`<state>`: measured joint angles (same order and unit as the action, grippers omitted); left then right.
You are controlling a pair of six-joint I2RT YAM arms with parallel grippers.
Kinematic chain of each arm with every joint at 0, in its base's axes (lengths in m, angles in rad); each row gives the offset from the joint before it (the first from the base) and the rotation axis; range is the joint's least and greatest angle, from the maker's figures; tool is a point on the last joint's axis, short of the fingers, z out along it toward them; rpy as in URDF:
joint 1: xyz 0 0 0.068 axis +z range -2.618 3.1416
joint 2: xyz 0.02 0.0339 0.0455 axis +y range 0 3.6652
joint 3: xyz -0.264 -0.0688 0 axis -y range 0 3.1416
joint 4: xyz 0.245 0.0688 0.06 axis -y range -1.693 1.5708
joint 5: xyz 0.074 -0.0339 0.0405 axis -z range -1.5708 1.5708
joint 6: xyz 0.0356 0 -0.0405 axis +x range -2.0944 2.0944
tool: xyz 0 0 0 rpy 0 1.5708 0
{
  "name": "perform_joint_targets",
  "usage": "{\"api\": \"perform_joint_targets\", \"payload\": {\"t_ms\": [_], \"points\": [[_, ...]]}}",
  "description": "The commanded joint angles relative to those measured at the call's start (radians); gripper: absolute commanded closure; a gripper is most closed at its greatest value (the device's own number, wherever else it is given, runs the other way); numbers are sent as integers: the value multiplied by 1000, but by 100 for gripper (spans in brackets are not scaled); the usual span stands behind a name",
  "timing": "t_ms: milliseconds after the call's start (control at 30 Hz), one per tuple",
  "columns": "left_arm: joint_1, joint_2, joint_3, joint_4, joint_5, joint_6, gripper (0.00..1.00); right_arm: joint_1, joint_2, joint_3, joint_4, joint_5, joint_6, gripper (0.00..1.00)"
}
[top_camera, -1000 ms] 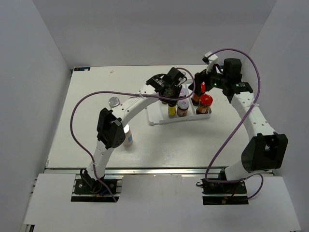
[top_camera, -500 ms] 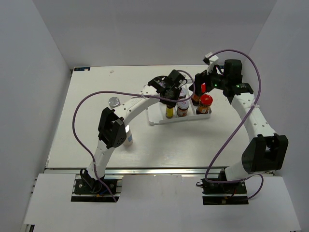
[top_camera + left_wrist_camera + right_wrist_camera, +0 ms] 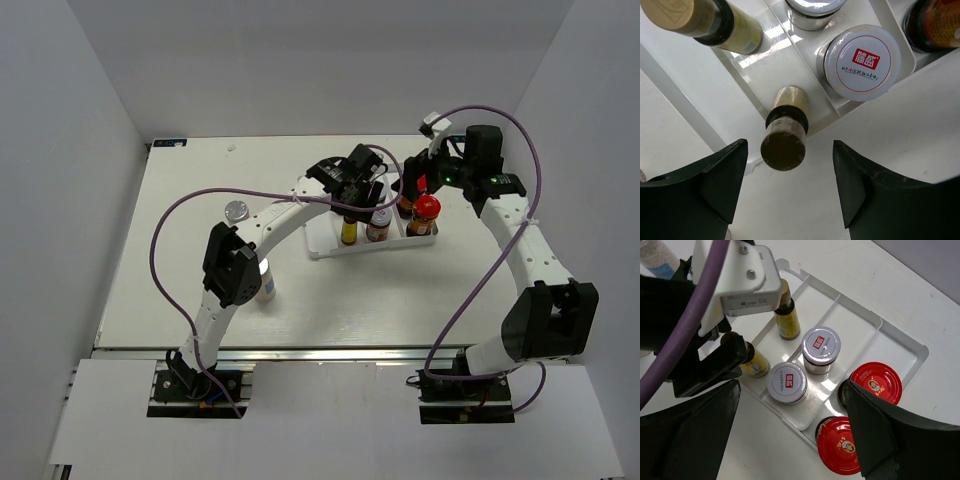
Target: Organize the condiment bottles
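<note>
I should next move my right gripper back, left in the top view, and down around the white bottle by the arm's elbow, outside the tray.
My left gripper hangs open over the white tray. Between its jaws, touching neither, a slim amber bottle stands upright in the tray's second compartment from the left, near a second amber bottle. Two silver-lidded jars fill the middle compartment. Two red-capped bottles stand at the right end. My right gripper is open above the jars, holding nothing. A white bottle stands beside the left arm's elbow.
A round silver cap sits on the table left of the tray, possibly the top of another bottle. A white bottle with a blue label shows at the right wrist view's top left corner. Both arms crowd over the tray.
My left gripper has opened and let go of the slim amber bottle, which now stands free in the tray. The right gripper stays open and has barely shifted.
</note>
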<state>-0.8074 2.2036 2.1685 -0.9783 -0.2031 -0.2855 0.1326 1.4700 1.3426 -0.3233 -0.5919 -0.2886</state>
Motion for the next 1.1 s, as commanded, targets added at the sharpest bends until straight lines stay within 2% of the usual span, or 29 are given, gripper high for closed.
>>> {"api": "perform_joint_targets", "payload": {"t_ms": [0, 167, 267, 333, 400, 433, 467, 500, 533, 567, 600, 633, 733, 833, 1067], "points": [[-6, -114, 40, -22, -28, -26, 21, -2, -66, -14, -20, -78, -115, 11], [2, -287, -53, -14, -76, -72, 21, -2, -158, -100, -80, -242, -376, 11], [33, -410, -127, -22, -97, -105, 24, -1, -187, -129, -223, -409, -586, 11], [60, -502, -185, -14, -116, -116, 26, 24, -188, -143, -294, -517, -668, 11], [89, -560, -219, 0, -128, -129, 26, 91, -177, -158, -364, -504, -707, 11], [97, -608, -245, 4, -134, -130, 26, 181, -177, -167, -367, -447, -707, 11], [105, -631, -254, 9, -148, -130, 24, 237, -186, -215, -282, -401, -686, 11], [111, -651, -262, 9, -165, -130, 21, 292, -200, -255, -181, -334, -511, 11], [114, -689, -277, 6, -200, -132, 17, 402, -221, -328, -22, -198, -445, 11], [114, -706, -283, 1, -200, -132, 17, 448, -224, -329, -20, -154, -411, 11], [117, -723, -291, -3, -243, -132, 14, 491, -218, -371, 89, -84, -346, 11], [119, -761, -298, -10, -265, -133, 13, 562, -182, -372, 111, -74, -328, 11], [129, -832, -331, -46, -341, -142, 11, 660, -55, -304, 150, -17, -208, 11], [129, -878, -357, -77, -387, -174, 11, 725, 63, -231, 205, 67, -109, 11], [129, -1009, -475, -126, -435, -242, 11, 825, 253, -131, 315, 179, -46, 11]]}}
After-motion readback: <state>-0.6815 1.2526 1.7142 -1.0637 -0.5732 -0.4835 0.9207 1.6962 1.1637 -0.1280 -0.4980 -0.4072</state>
